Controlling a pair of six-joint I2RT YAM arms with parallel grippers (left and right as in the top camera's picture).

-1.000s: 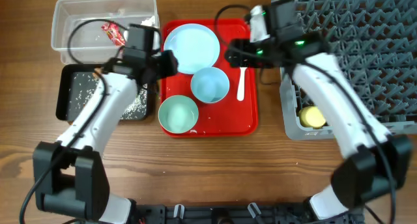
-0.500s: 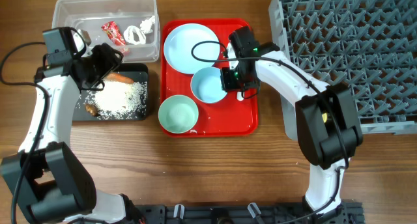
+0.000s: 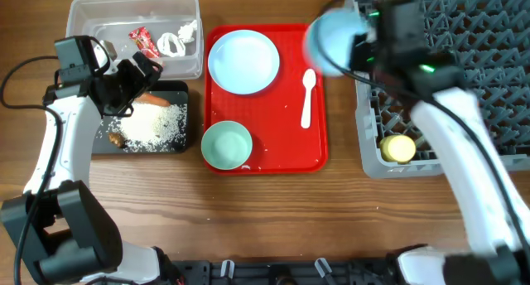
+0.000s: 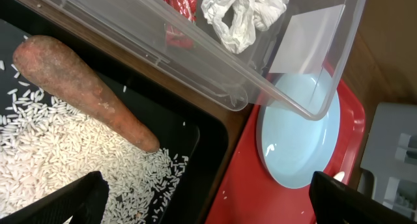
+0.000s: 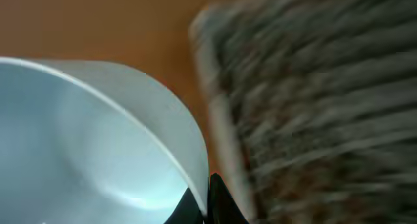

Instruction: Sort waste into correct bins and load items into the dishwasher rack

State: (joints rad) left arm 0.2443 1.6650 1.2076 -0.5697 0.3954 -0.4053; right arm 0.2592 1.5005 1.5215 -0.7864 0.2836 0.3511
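Note:
The pegs at the rack's far end [image 3: 451,17] [image 5: 319,61] are empty. My right gripper will next move outward over the rack, then tilt the bowl and lower it onto them.
My right gripper [image 3: 363,48] is shut on the rim of a pale blue bowl [image 3: 333,36], held in the air at the left edge of the grey dishwasher rack [image 3: 464,61]. In the right wrist view the fingertips [image 5: 210,199] pinch the bowl [image 5: 85,146] wall. My left gripper [image 3: 137,76] hangs open and empty over the black tray [image 3: 98,136], which holds a carrot [image 4: 85,94], rice [image 4: 58,165] and a brown lump [image 3: 116,139]. The clear tub [image 3: 91,24] holds the red-and-white wrapper [image 3: 145,41] and white scrap [image 4: 241,15].
On the red serving tray [image 3: 273,156] lie a light blue plate [image 3: 243,63], a mint bowl [image 3: 226,144] and a white spoon [image 3: 307,99]. A yellow cup [image 3: 398,147] sits in the rack's front left corner. The rack looks blurred in the right wrist view.
My right gripper shut on the pale blue bowl and lifted it off the red tray, up and right to the rack. My left gripper opened wider over the black tray.

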